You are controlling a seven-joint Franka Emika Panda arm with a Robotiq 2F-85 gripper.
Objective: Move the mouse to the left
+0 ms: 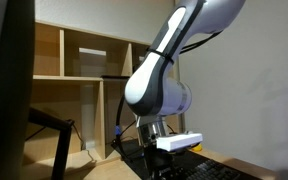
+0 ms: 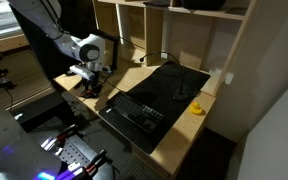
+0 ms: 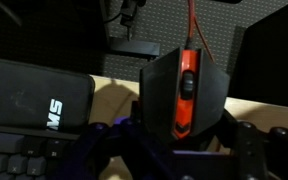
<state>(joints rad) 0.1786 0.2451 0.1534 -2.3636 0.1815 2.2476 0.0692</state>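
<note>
The mouse crosses the edge of the desk in the wrist view. My gripper should next lower the mouse (image 3: 184, 90) toward the keyboard, onto the bare desk (image 3: 114, 168) beside the keyboard's end.
The mouse (image 3: 184, 90) is dark with an orange wheel strip and a red cable running away from it. It fills the middle of the wrist view, gripped between the two dark fingers of my gripper (image 3: 184, 128), which are shut on its sides. In an exterior view my gripper (image 2: 91, 86) is low over the left end of the tan desk (image 2: 174, 135), left of the keyboard (image 2: 134, 112); the mouse itself is hidden there by the fingers. In an exterior view my gripper (image 1: 150, 140) hangs just above the desk.
A black keyboard (image 3: 24, 155) and a black pad with white letters (image 3: 34, 98) lie beside the mouse. A large black mat (image 2: 174, 82) and a yellow duck (image 2: 196, 108) are further right. Wooden shelves (image 2: 184, 30) stand behind the desk.
</note>
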